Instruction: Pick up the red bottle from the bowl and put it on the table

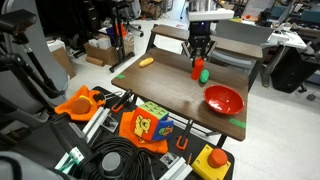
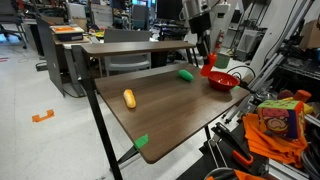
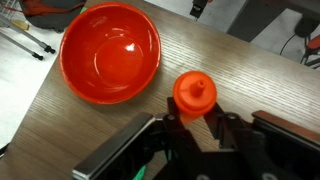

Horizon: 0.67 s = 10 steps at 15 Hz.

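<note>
I need to move my gripper down until the red bottle [image 1: 199,66] stands on the bare tabletop beside the red bowl and release it, since that spot is below my gripper.
The red bottle [image 3: 194,95] is seen from above in the wrist view, between the two black fingers of my gripper [image 3: 195,125], which are closed against its sides. The red bowl [image 3: 110,52] lies to the side of it, empty, on the wooden table [image 3: 250,70]. In both exterior views the gripper [image 1: 200,58] [image 2: 206,52] hangs low over the table with the bottle [image 1: 199,66] [image 2: 207,67] in it, apart from the bowl [image 1: 223,99] [image 2: 222,80]. I cannot tell whether the bottle's base touches the table.
A green object [image 1: 204,76] [image 2: 186,73] lies on the table right beside the bottle. A yellow object [image 1: 147,62] [image 2: 129,98] lies farther off. Green tape marks the table corners [image 2: 141,141]. Toys, cables and tools crowd a cart [image 1: 150,128] by one edge.
</note>
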Motion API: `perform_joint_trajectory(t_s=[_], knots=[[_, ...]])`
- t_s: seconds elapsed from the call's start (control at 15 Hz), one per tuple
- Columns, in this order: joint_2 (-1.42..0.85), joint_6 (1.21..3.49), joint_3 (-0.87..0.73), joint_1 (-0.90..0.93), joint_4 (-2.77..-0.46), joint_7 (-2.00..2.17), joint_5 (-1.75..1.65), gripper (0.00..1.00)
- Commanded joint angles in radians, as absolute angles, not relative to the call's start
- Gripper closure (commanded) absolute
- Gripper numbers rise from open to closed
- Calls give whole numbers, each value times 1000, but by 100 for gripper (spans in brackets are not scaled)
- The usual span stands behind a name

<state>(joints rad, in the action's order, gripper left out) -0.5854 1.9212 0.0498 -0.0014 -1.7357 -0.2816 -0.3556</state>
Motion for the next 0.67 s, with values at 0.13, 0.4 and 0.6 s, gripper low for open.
perform_joint_trajectory(t_s=[0.13,0.4,0.6], knots=[[-642,1909,63,15,-1730,-347,-331,92],[-726,1881,52,28,-1674,-345,-345,92],[-783,1861,45,34,-1633,-337,-354,92]])
